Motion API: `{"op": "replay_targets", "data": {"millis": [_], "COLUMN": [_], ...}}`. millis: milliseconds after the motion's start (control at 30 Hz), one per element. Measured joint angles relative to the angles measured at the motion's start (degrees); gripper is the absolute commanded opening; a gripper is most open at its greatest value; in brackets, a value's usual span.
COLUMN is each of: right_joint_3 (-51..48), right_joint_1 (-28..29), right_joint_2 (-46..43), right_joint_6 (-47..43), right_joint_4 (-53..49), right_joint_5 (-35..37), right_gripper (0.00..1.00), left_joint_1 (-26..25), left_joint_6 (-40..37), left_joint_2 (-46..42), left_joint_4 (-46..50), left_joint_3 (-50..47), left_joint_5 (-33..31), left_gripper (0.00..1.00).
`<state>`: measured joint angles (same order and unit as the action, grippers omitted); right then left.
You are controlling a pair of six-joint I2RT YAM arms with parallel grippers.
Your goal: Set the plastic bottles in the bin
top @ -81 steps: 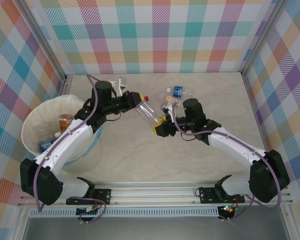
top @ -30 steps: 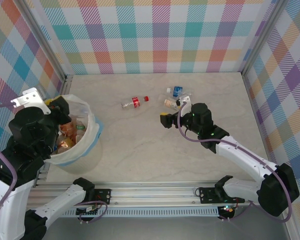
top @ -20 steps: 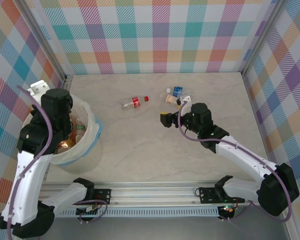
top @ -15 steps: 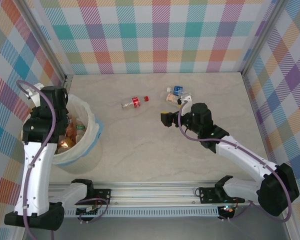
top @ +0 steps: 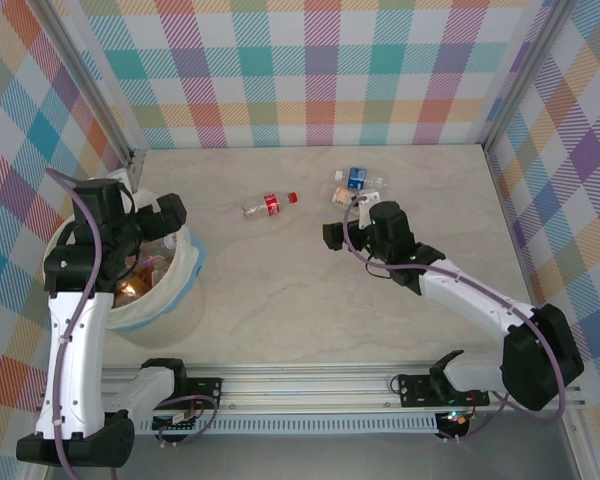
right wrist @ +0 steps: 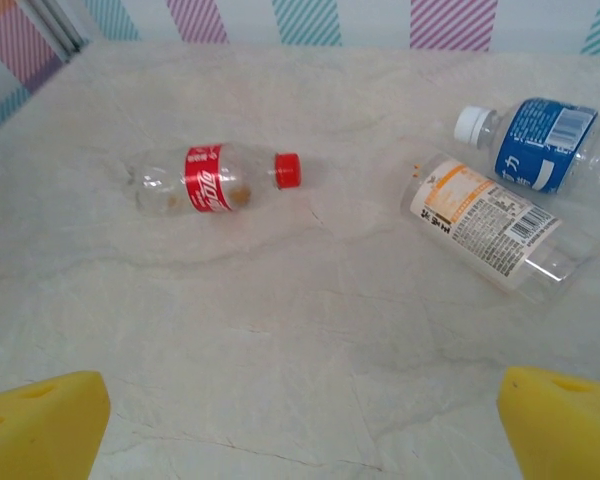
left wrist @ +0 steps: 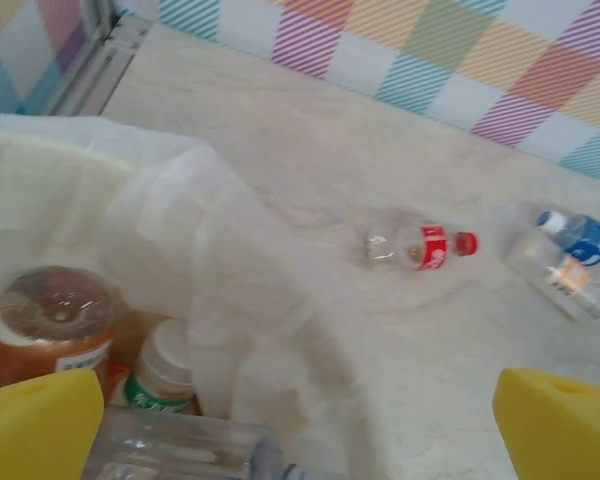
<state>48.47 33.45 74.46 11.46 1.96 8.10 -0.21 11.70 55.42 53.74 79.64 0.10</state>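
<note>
The orange-labelled bottle is slanted. My right gripper will reach outward and turn to match that slant before it lowers its fingers around the bottle's body.
Three plastic bottles lie on the table: a red-labelled one [top: 268, 205] [right wrist: 215, 180] [left wrist: 420, 246], an orange-labelled one [top: 342, 197] [right wrist: 490, 226] and a blue-labelled one [top: 358, 178] [right wrist: 536, 131]. The bin [top: 175, 305] stands at the left with its white liner [left wrist: 170, 220]. Inside it are an orange-labelled bottle [left wrist: 54, 322], base up, a green-labelled bottle [left wrist: 164, 376] and a clear bottle [left wrist: 175, 455]. My left gripper [top: 168, 213] [left wrist: 300, 440] hovers over the bin's right rim, open and empty. My right gripper [top: 331, 236] [right wrist: 300, 440] is open and empty, just short of the loose bottles.
The plaid walls and metal frame posts [top: 135, 158] close in the table on three sides. Bare marble tabletop [top: 310, 300] stretches between the bin and the right arm.
The bottle that both grippers held is gone from the table's middle. My left arm swung over the bin and came higher, its gripper now pointing right. The right gripper edged toward the loose bottles.
</note>
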Motion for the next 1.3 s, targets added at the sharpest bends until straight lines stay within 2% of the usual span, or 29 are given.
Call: {"op": "replay_targets", "data": {"millis": [133, 567, 800, 1000, 1300], "right_joint_3": [5.5, 22.9, 32.4, 39.0, 44.9], "right_joint_1": [-2.6, -15.7, -18.3, -18.3, -18.0], "right_joint_2": [5.2, 26.0, 36.9, 43.2, 49.4], "right_joint_6": [-4.1, -18.7, -28.4, -33.2, -37.7], "right_joint_4": [-3.8, -17.2, -22.1, -24.1, -27.2], "right_joint_5": [-2.8, -15.3, -16.3, -16.1, -15.2], "right_gripper": [1.0, 1.0, 1.0, 0.99, 0.96], "left_joint_1": [0.0, 0.0, 0.0, -1.9, -3.5], "left_joint_6": [0.2, 1.5, 9.0, 13.1, 14.4], "left_joint_2": [-2.3, -9.2, -10.0, -8.0, -8.3], "left_joint_4": [-2.2, -13.0, -23.5, -28.6, -30.2], "left_joint_3": [-0.2, -5.7, -12.0, -14.3, -14.7], "left_joint_5": [3.3, 21.9, 31.6, 34.6, 34.8], "left_gripper": [1.0, 1.0, 1.0, 1.0, 1.0]}}
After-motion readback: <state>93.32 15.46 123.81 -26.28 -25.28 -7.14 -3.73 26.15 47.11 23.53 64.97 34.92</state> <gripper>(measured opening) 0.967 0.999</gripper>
